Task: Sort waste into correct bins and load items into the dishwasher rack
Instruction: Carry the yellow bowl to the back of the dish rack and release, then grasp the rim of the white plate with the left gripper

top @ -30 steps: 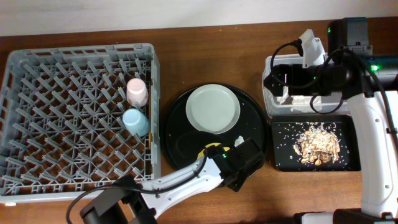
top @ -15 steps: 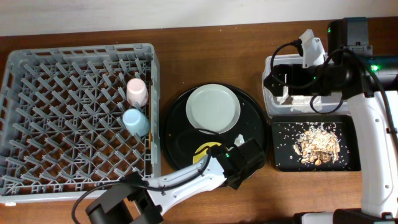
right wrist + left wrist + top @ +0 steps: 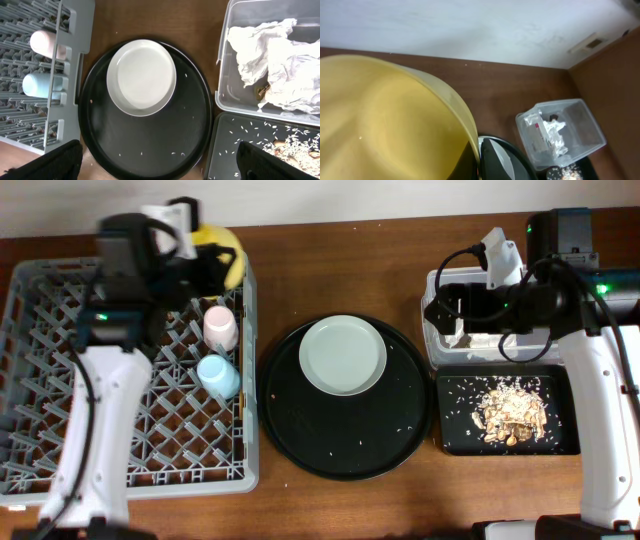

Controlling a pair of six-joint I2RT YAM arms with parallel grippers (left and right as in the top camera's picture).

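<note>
The left gripper should move down and bring the yellow bowl (image 3: 224, 256) onto the rack's wires past the pink cup (image 3: 220, 328) to let go of the bowl's rim, since those wires are empty.
My left gripper (image 3: 205, 268) is shut on the rim of the yellow bowl (image 3: 224, 256) and holds it over the far right corner of the grey dishwasher rack (image 3: 60, 430). The bowl fills the left half of the left wrist view (image 3: 385, 125). A pink cup (image 3: 220, 328) and a blue cup (image 3: 218, 375) stand in the rack. The grey-green plate (image 3: 343, 355) lies on the round black tray (image 3: 345, 435). My right gripper (image 3: 468, 305) hovers open and empty (image 3: 160, 162) over the clear tub (image 3: 438, 348), which holds the white napkin (image 3: 280, 55). Food scraps (image 3: 510, 412) lie in the shallow black tray (image 3: 455, 438). No chopsticks are in view.
The rack takes up the table's left side. The round tray sits in the middle, with a few rice grains on it. The tub and the shallow tray are stacked front to back at the right. A white wall runs behind the table.
My left arm has swung from the front of the round tray to the rack's far right corner, carrying the yellow bowl. The right arm has not moved.
</note>
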